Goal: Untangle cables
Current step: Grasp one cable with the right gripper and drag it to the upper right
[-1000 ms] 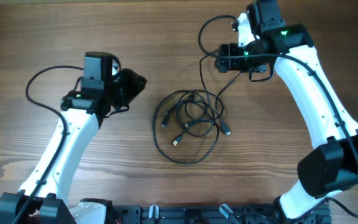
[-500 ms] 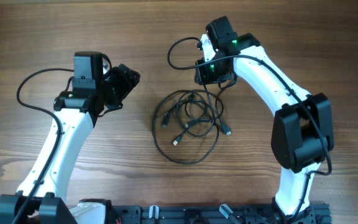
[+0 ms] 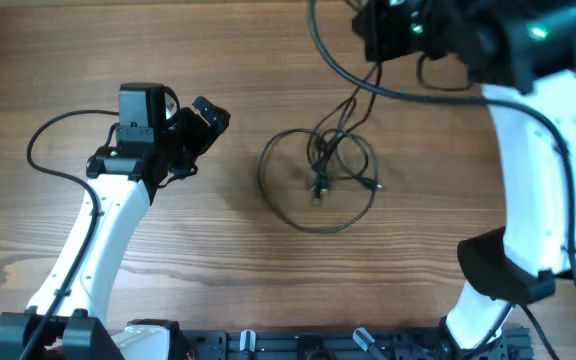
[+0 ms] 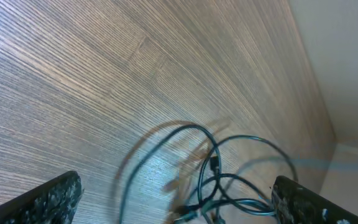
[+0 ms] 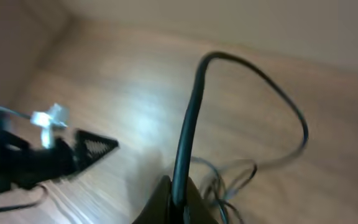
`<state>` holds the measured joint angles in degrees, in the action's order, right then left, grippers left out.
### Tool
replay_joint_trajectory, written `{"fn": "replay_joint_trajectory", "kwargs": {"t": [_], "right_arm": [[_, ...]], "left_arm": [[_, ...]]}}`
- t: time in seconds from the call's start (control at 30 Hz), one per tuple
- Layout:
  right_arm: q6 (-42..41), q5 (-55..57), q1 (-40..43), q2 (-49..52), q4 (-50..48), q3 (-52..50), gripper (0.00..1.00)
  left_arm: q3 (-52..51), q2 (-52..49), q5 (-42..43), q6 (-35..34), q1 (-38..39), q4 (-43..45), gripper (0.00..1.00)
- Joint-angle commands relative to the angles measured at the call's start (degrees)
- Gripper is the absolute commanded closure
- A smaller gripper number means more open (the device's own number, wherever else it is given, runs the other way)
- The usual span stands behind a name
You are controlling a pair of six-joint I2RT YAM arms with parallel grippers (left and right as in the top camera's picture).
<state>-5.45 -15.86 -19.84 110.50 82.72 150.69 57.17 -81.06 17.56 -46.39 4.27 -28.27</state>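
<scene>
I will raise my right gripper, carry the cable to the right in the overhead view and bring it down, then release it, since bare tabletop lies below on that side.
The cables (image 3: 318, 175) lie as a tangled black coil in the middle of the wooden table, with small plug ends inside the loop. One strand (image 3: 348, 105) rises from the coil toward my raised right arm (image 3: 528, 120). In the right wrist view my right gripper (image 5: 179, 193) is shut on that cable (image 5: 194, 106), which arches up and back down to the coil (image 5: 229, 180). My left gripper (image 3: 208, 118) stands open to the left of the coil, apart from it. In the left wrist view the cables (image 4: 219, 177) lie ahead between its wide-apart fingers (image 4: 48, 199).
A thicker black arm wire (image 3: 333, 55) curves across the top of the overhead view. Another arm wire (image 3: 48, 140) loops beside the left arm. The table's far edge meets a pale wall (image 4: 347, 81). The arm bases (image 3: 298, 345) stand along the near edge.
My right gripper shut on a cable and rose high toward the camera. The coil was pulled to the right and drew tighter. My left gripper opened wider and stayed in place.
</scene>
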Motion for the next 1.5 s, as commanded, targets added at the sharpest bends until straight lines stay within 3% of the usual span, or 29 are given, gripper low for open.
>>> {"fn": "replay_joint_trajectory", "kwargs": {"t": [0.0, 0.07, 0.13, 0.27, 0.37, 0.47, 0.57, 0.67, 0.73, 0.77, 0.83, 0.97, 1.1, 1.2, 1.33, 1.47], "right_arm": [[0.76, -9.77, -0.24, -0.87, -1.44, 7.13, 0.96], [-1.68, -12.90, -0.24, -2.45, -5.90, 8.37, 0.96], [-2.97, -8.61, -0.24, -3.32, -7.15, 8.37, 0.96], [-4.28, 12.72, -1.62, -1.70, 1.66, 6.34, 0.96], [-6.60, 31.71, -3.48, -1.29, 1.79, 6.32, 0.96], [-3.58, 36.33, -3.39, -2.14, -3.30, 6.58, 0.96], [-3.50, 45.81, -2.16, -7.61, -14.58, 6.58, 0.96], [-3.50, 45.62, 3.52, -11.13, -19.15, 6.58, 0.96], [-4.02, 31.28, 8.96, -11.85, -17.33, 6.58, 0.96], [-8.02, 25.46, 9.81, -11.56, -15.39, 6.56, 0.96], [-16.96, 25.97, 9.20, -10.08, -10.47, 6.34, 0.96], [-16.85, 21.57, 6.34, -5.53, -7.80, 6.34, 0.96], [-11.52, 4.17, 4.42, -4.63, -13.20, 6.36, 0.96], [-17.00, -1.42, 4.42, -4.66, -18.38, 6.36, 0.96], [-23.06, -1.57, 4.42, -6.23, -30.60, 6.36, 0.96], [-19.80, 7.65, 4.48, -7.65, -31.56, 6.36, 0.96]], "left_arm": [[-0.07, 0.37, -0.72, 0.31, -0.26, 0.13, 0.00], [-0.07, 0.37, -0.70, 0.31, -0.26, 0.13, 0.00], [-0.07, 0.37, -0.70, 0.31, -0.26, 0.13, 0.00], [-0.07, 0.37, -0.70, 0.31, -0.26, 0.13, 0.00], [-0.07, 0.37, -0.70, 0.31, -0.26, 0.13, 0.00], [-0.07, 0.37, -0.70, 0.31, -0.26, 0.13, 0.00], [-0.07, 0.37, -0.70, 0.31, -0.26, 0.13, 0.00], [-0.07, 0.37, -0.70, 0.31, -0.26, 0.13, 0.00], [-0.07, 0.37, -0.70, 0.31, -0.26, 0.13, 0.00], [-0.07, 0.37, -0.70, 0.31, -0.26, 0.13, 0.00], [-0.07, 0.37, -0.70, 0.31, -0.26, 0.13, 0.00], [-0.07, 0.37, -0.70, 0.31, -0.26, 0.13, 0.00], [-0.07, 0.37, -0.70, 0.31, -0.26, 0.13, 0.00], [-0.07, 0.37, -0.70, 0.31, -0.26, 0.13, 0.00], [-0.07, 0.37, -0.70, 0.31, -0.26, 0.13, 0.00], [-0.07, 0.37, -0.70, 0.31, -0.26, 0.13, 0.00]]}}
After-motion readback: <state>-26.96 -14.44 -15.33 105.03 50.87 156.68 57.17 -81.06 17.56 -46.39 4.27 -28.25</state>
